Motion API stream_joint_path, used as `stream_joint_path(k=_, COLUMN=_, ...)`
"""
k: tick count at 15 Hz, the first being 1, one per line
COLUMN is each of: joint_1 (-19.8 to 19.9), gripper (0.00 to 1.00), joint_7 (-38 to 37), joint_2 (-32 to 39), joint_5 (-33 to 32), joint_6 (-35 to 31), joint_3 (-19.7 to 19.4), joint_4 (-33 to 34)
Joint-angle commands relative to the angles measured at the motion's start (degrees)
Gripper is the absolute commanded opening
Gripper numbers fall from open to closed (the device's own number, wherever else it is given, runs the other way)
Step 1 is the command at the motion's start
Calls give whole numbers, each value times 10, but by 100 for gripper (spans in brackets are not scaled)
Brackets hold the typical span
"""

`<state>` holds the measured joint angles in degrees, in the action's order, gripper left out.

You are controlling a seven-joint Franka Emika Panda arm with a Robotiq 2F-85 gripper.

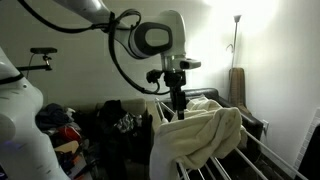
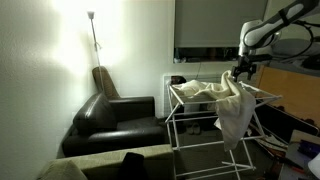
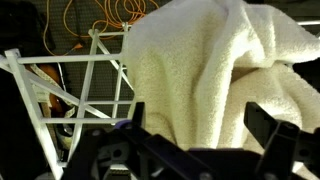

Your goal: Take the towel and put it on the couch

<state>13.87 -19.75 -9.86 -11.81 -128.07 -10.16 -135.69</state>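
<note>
The towel's upper fold is just below the fingers of my open gripper, so I should lower my gripper to it next.
A large cream towel (image 1: 205,135) lies bunched over the top of a white drying rack (image 1: 222,162), and one end hangs down the rack's side (image 2: 232,112). My gripper (image 1: 178,108) hangs just above the towel's upper fold, also seen from the far side (image 2: 241,76). In the wrist view the towel (image 3: 200,55) fills the space ahead of my gripper (image 3: 200,118). The jaws stand wide open, one dark finger (image 3: 268,126) on each side of the cloth, with nothing pinched. The black leather couch (image 2: 112,120) stands beside the rack against the wall.
White bars of the rack (image 3: 88,70) run to the left of the towel. A colourful pile of clothes (image 1: 62,125) lies off to the side. A floor lamp (image 2: 93,35) stands in the corner behind the couch, and a window with a lowered blind lies behind the rack.
</note>
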Motion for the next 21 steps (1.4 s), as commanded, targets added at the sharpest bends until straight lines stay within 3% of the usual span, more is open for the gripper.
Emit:
stream_joint_path(k=1, joint_1=7, gripper=100, joint_7=-52, joint_2=-14, joint_5=-40, joint_6=-45, joint_3=12, joint_4=-47)
stream_joint_path(k=4, joint_1=9, gripper=100, joint_7=-66, joint_2=-9, joint_5=-55, joint_6=-56, joint_3=12, joint_4=-64)
stream_joint_path(k=13, joint_1=5, gripper=100, joint_7=-6, joint_2=-15, joint_5=-39, joint_6=-147, joint_3=4, joint_4=-122)
stream_joint_path(k=21, joint_1=-1, gripper=100, joint_7=126, joint_2=-11, joint_5=-18, joint_6=-279, joint_3=-10, joint_4=-192)
